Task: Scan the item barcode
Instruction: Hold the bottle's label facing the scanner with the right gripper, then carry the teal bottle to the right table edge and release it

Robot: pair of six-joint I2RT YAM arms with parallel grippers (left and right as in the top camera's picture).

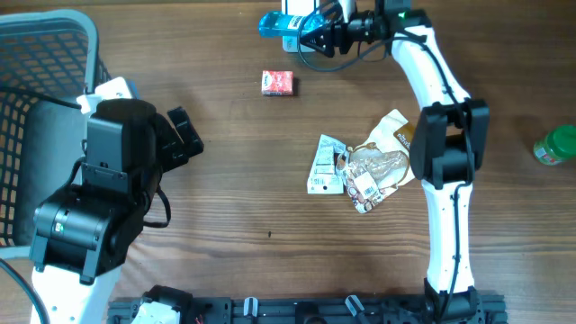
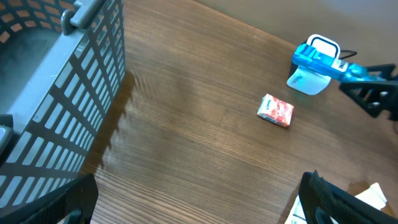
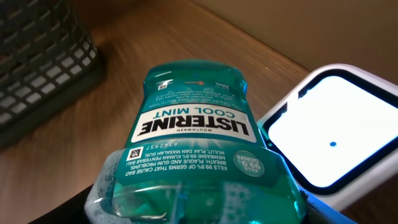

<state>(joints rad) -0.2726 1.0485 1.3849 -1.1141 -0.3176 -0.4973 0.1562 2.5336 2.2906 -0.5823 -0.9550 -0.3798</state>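
The mouthwash should go on the wood beside the green bottle, as that spot is empty, so my right gripper will swing to the right in the overhead view next and release it there.
A teal Listerine mouthwash bottle fills the right wrist view, its label facing the camera. My right gripper is shut on the bottle's upper body, near the cap. The bottle is held sideways in the air over the white barcode scanner, whose lit window faces up. Overhead, the bottle and scanner are at the far top middle, with the right gripper just right of them. My left gripper hangs open over bare wood with nothing between its fingers; overhead it is near the basket.
A dark mesh basket stands at the far left. A small red packet lies below the scanner. A pile of snack wrappers sits mid-table beside the right arm. A green bottle is at the right edge.
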